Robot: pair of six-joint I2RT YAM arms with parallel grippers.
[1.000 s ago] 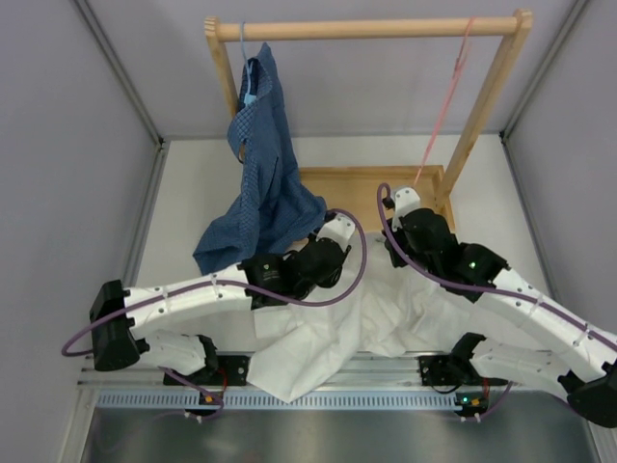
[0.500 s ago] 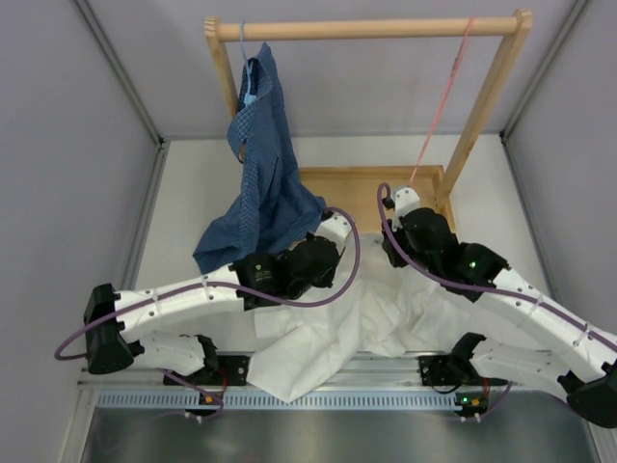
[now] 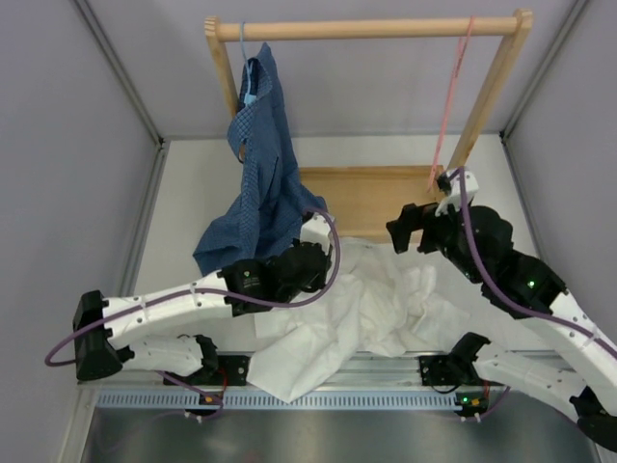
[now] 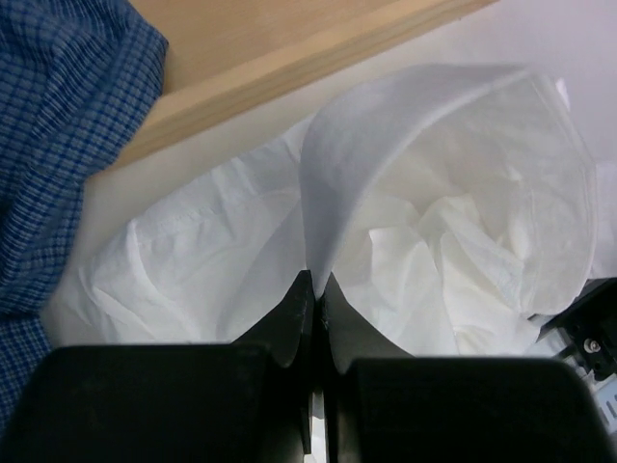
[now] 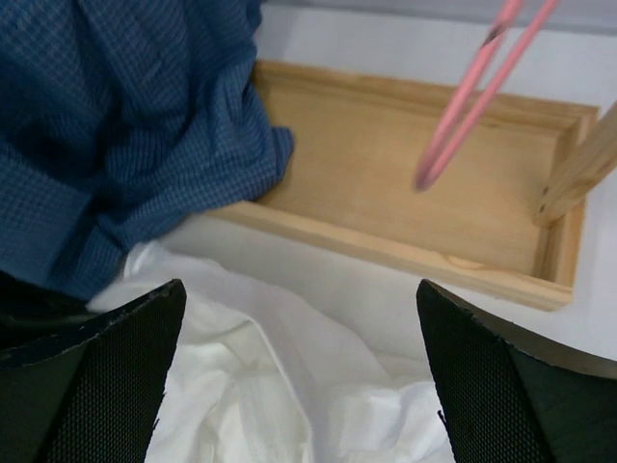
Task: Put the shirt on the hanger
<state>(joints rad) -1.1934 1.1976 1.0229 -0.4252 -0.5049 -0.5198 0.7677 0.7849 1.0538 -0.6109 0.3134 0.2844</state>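
The pink hanger hangs ahead of my open fingers, so my right gripper will next go up and outward, bringing them around the hanger's wire above its lower end.
The white shirt lies crumpled on the table between the two arms. My left gripper is at its far left edge, shut on a raised fold of the shirt; in the left wrist view the cloth rises from the closed tips of the left gripper. My right gripper hovers over the shirt's far edge, open, and nothing lies between the wide-apart tips of the right gripper. The shirt lies below it. The pink hanger hangs from the wooden rail, and the hanger's lower end is just ahead of the right gripper.
A blue checked shirt hangs from a light blue hanger on the left of the wooden rack and drapes onto the table. The rack's wooden base tray lies behind the white shirt. Grey walls close in both sides.
My right gripper has opened, let go of the shirt and moved up and right toward the pink hanger. My left gripper has shut on a shirt fold and drawn slightly left.
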